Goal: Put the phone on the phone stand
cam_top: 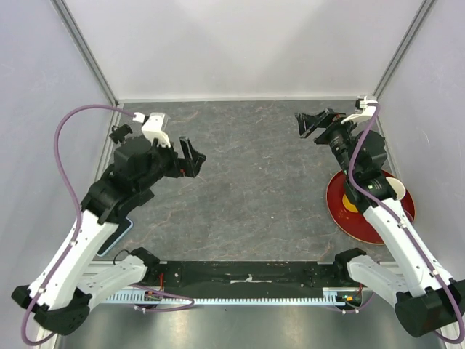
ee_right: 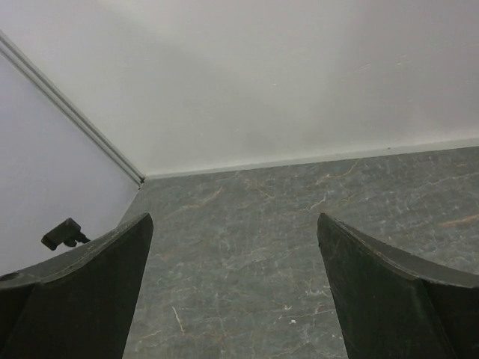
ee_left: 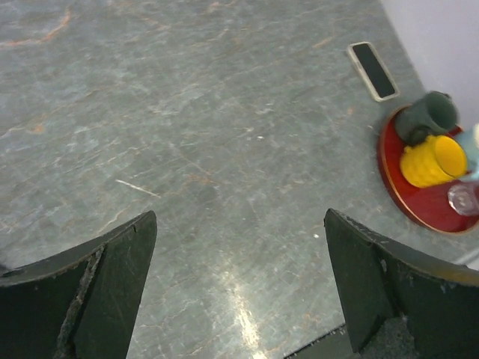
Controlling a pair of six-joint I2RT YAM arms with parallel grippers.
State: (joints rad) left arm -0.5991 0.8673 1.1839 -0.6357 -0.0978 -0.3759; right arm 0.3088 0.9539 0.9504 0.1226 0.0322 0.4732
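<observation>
Next, my left gripper turns and shifts left in the top view, onto the small black object, since my open fingers frame only bare table.
The phone, with a black screen and a pale rim, lies flat on the grey table just beyond the red plate in the left wrist view. In the top view it is hidden under the right arm. I cannot pick out the phone stand with certainty. My left gripper is open and empty above the table's left middle, far from the phone; its fingers frame bare table. My right gripper is open and empty at the back right, its fingers facing the back left corner.
The red plate at the right carries a dark green cup, a yellow cup and a clear glass. A flat dark object with a pale blue edge lies partly under the left arm. A small black object sits by the left wall.
</observation>
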